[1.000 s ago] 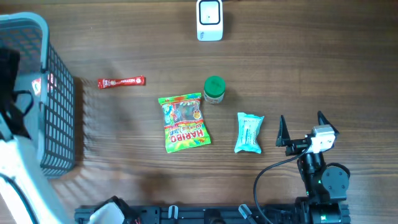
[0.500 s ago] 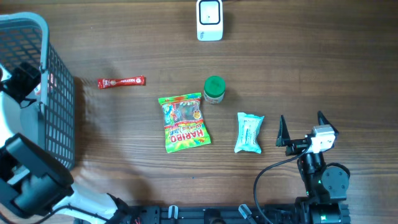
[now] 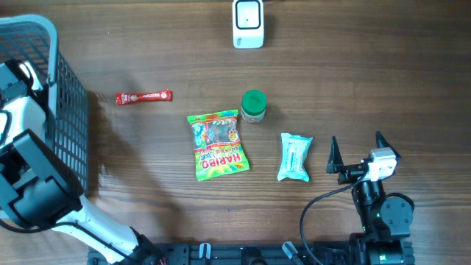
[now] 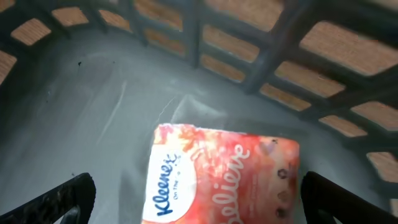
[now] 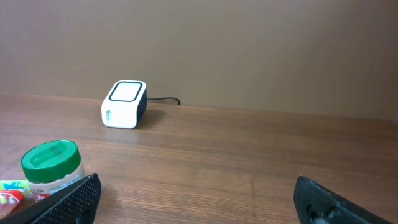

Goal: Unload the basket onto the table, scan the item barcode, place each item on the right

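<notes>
The Kleenex pack (image 4: 217, 180) is between my left gripper's open fingertips, so I should lower them a little around it and close on its sides next.
A red-orange Kleenex pack (image 4: 217, 180) lies on the grey floor of the basket (image 4: 93, 93). My left gripper (image 4: 199, 200) hangs open just above it, one finger on each side and neither touching. In the overhead view the left arm (image 3: 33, 177) reaches into the basket (image 3: 70, 140) at the far left, and the pack is hidden there. The white barcode scanner (image 3: 248, 23) stands at the table's back edge and shows too in the right wrist view as the scanner (image 5: 124, 104). My right gripper (image 3: 357, 152) rests open and holds nothing at the front right.
On the table lie a red stick sachet (image 3: 143, 96), a green-lidded jar (image 3: 254, 106), a Haribo bag (image 3: 217, 144) and a blue-white tissue pack (image 3: 295, 157). The jar (image 5: 51, 165) stands left of my right gripper (image 5: 199, 200). Basket walls surround the left gripper.
The left arm has swung over the basket and settled with its wrist inside it. The right arm and the table items have not moved.
</notes>
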You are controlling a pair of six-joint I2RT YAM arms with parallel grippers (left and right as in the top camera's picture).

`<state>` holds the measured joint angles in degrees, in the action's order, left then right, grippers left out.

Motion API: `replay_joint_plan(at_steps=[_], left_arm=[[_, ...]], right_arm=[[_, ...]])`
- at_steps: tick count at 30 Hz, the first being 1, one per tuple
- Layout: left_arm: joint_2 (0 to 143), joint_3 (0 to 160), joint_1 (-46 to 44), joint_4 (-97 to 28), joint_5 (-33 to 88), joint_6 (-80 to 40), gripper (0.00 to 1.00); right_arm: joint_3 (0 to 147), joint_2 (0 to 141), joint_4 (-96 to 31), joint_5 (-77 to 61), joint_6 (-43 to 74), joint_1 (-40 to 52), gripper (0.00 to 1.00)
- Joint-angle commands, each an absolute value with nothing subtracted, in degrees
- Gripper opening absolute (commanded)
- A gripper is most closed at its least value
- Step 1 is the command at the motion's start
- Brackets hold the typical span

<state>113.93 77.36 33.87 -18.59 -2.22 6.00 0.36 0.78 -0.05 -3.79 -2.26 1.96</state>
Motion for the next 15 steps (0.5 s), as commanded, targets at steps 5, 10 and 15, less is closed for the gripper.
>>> replay_joint_plan(at_steps=[5,10,15], left_arm=[[120.6,77.91,33.87,-20.27,2.09,7.07,1.0],[120.55,78.04,33.87,-21.47,2.07,7.07,0.17],[111.09,78.13,33.91,-21.41,1.85,7.07,0.2]], right_arm=[[0.3,0.43,0.03,-3.2,-2.87,2.07,1.0],[0.3,0.43,0.03,-3.2,-2.87,2.07,1.0],[0.3,0.43,0.03,-3.2,-2.85,2.07,1.0]])
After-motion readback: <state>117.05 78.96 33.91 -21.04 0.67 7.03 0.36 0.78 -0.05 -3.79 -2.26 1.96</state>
